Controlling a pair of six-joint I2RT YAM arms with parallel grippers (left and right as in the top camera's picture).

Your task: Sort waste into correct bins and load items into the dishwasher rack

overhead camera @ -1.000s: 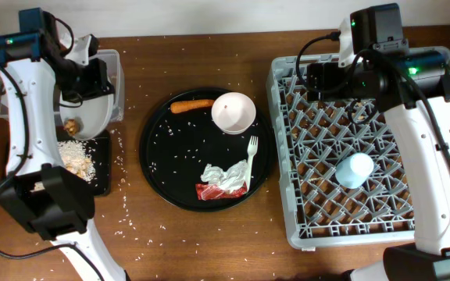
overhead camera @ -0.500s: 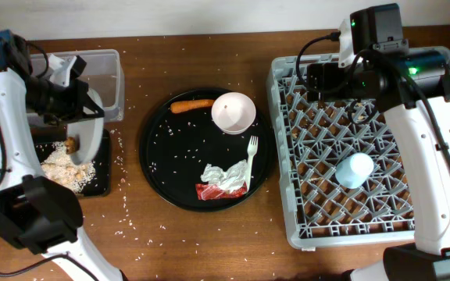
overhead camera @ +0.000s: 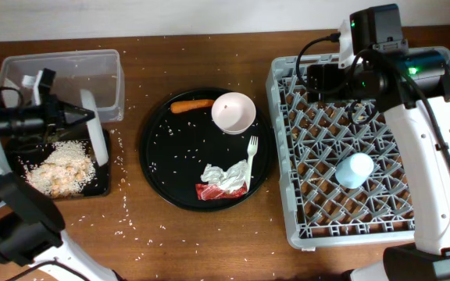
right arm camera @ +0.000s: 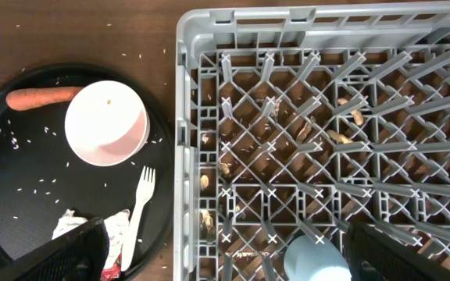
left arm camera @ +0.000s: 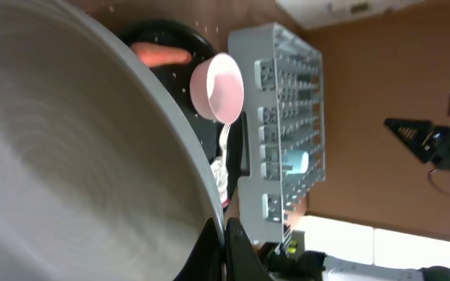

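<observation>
The round black tray's open part lies right of my left gripper in the overhead view, so next my left gripper should swing there, lower the plate (overhead camera: pixel 96 140) flat and release.
My left gripper (overhead camera: pixel 62 117) is shut on the rim of the pale grey plate (overhead camera: pixel 96 140), held on edge over the shallow black tray (overhead camera: pixel 105 187), where rice and brown scraps (overhead camera: pixel 57 172) lie piled. In the left wrist view the plate (left arm camera: pixel 69 156) fills the left side, with the jaws (left arm camera: pixel 225 242) pinching its rim. The carrot (overhead camera: pixel 192 105), white bowl (overhead camera: pixel 233 112), fork (overhead camera: pixel 251 156), napkin (overhead camera: pixel 225 176) and red wrapper (overhead camera: pixel 213 191) lie on the round black tray (overhead camera: pixel 158 156). My right gripper (right arm camera: pixel 233 257) is open and empty above the rack (overhead camera: pixel 412 211), which holds the light-blue cup (overhead camera: pixel 354 170).
The clear tub (overhead camera: pixel 69 74) stands at the back left, behind the black tray. Rice grains are scattered over the wooden table (overhead camera: pixel 201 242). Brown scraps lie under the rack's grid floor (right arm camera: pixel 311 133).
My left arm has swung the plate left and down from the tub and tipped it on edge. The food slid off onto the black tray. The right arm has not moved.
</observation>
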